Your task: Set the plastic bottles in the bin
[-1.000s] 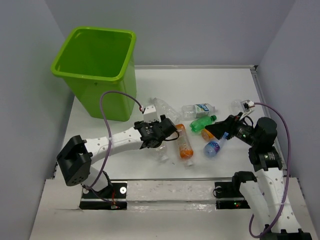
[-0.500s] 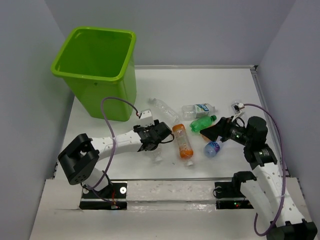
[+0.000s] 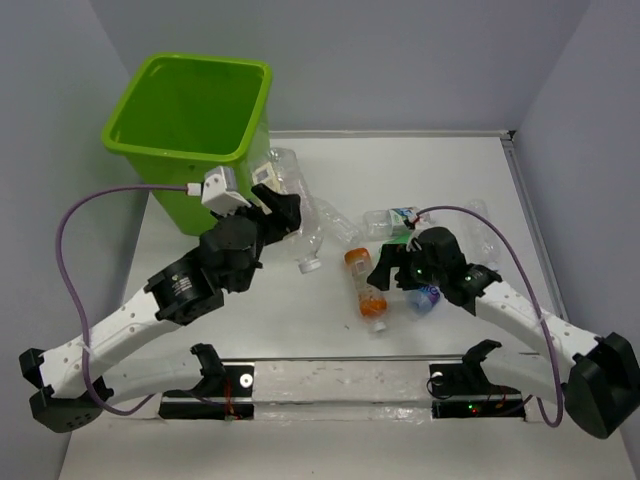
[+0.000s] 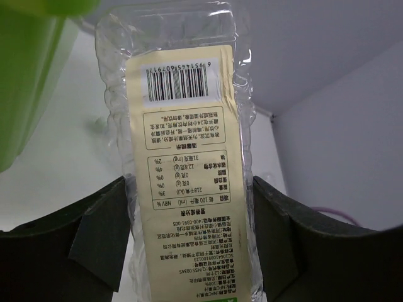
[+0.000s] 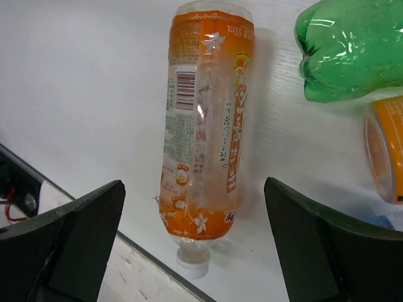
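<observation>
My fingers are spread on both sides of the untouched orange bottle, so my right gripper will next move down and to the left in the top view onto its label's middle (image 3: 366, 284) (image 5: 205, 123).
My left gripper (image 3: 278, 215) is shut on a cream-labelled bottle (image 3: 292, 195) and holds it off the table beside the lime-green bin (image 3: 180, 150). In the left wrist view both fingers press the clear sides of the cream-labelled bottle (image 4: 189, 157), with the left gripper (image 4: 192, 245) round it and the bin's wall (image 4: 25, 82) at the left. My right gripper (image 3: 385, 272) hovers open over an orange bottle (image 3: 362, 283). In the right wrist view that orange bottle (image 5: 204, 119) lies cap toward me between the spread fingers of the right gripper (image 5: 194, 189), touching neither.
A green bottle (image 5: 352, 44) and a second orange bottle (image 5: 385, 148) lie just right of the gripper. More bottles lie on the table: a clear one (image 3: 335, 222), a blue-labelled one (image 3: 392, 218), a blue one (image 3: 425, 297) and a clear one (image 3: 490, 225) at the right.
The left gripper has shut on the cream-labelled bottle and lifted it up toward the bin. The right arm has swung left and now hangs over the orange bottle.
</observation>
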